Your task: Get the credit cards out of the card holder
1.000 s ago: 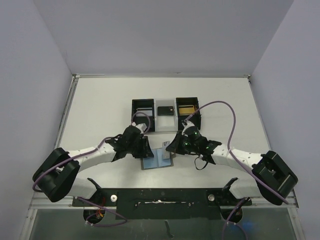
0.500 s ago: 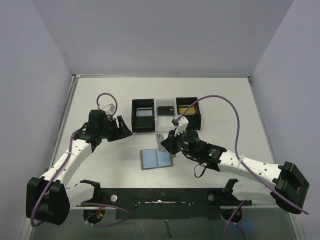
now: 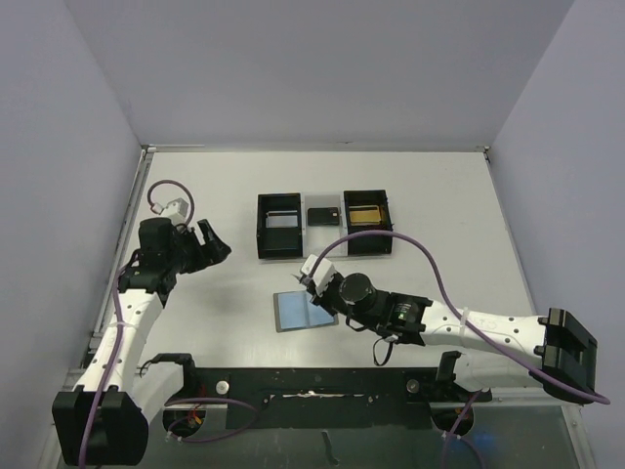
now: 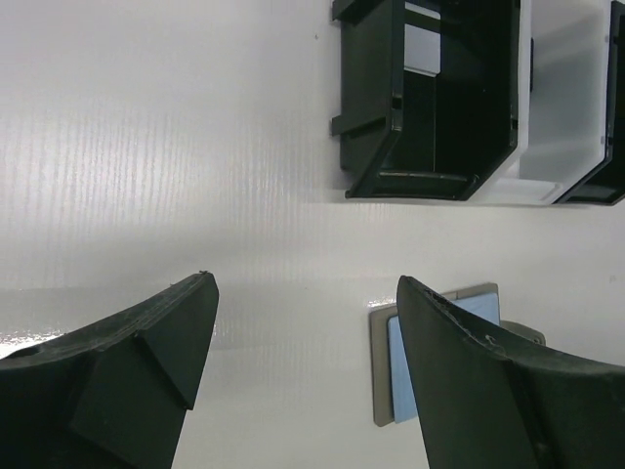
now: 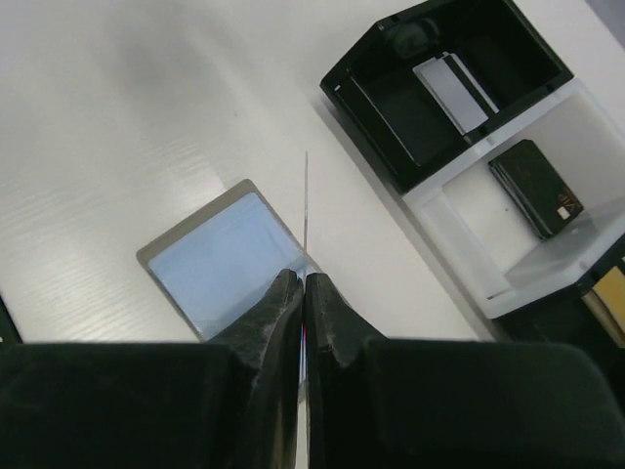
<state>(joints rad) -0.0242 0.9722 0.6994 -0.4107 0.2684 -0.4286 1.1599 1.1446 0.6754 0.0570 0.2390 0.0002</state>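
The right gripper carries the credit card outward over the black compartment already holding a card point(image 3: 282, 221) point(image 5: 451, 96) next and releases it there, since that compartment lies outward.
The card holder point(image 3: 301, 311) lies open and flat on the table, its grey-blue panels up; it also shows as the card holder point(image 5: 220, 262) and the card holder point(image 4: 432, 357). My right gripper point(image 5: 304, 277) is shut on a credit card point(image 5: 306, 195), seen edge-on as a thin line above the holder's right edge. In the top view the right gripper point(image 3: 314, 281) hovers over the holder's upper right corner. Another credit card point(image 5: 451, 83) lies in the tray's left black compartment. My left gripper point(image 4: 305, 283) stands open and empty, left of the holder, also the left gripper point(image 3: 215, 244).
The three-compartment tray point(image 3: 259, 227) stands behind the holder: black left bin, pale middle bin with a small dark object point(image 3: 322, 216), right bin with a yellow item point(image 3: 364, 212). The right arm's purple cable point(image 3: 430, 264) loops over the table.
My left gripper has pulled away from the holder to the far left and opened wide. The right gripper has lifted a card off the holder and now holds it edge-on.
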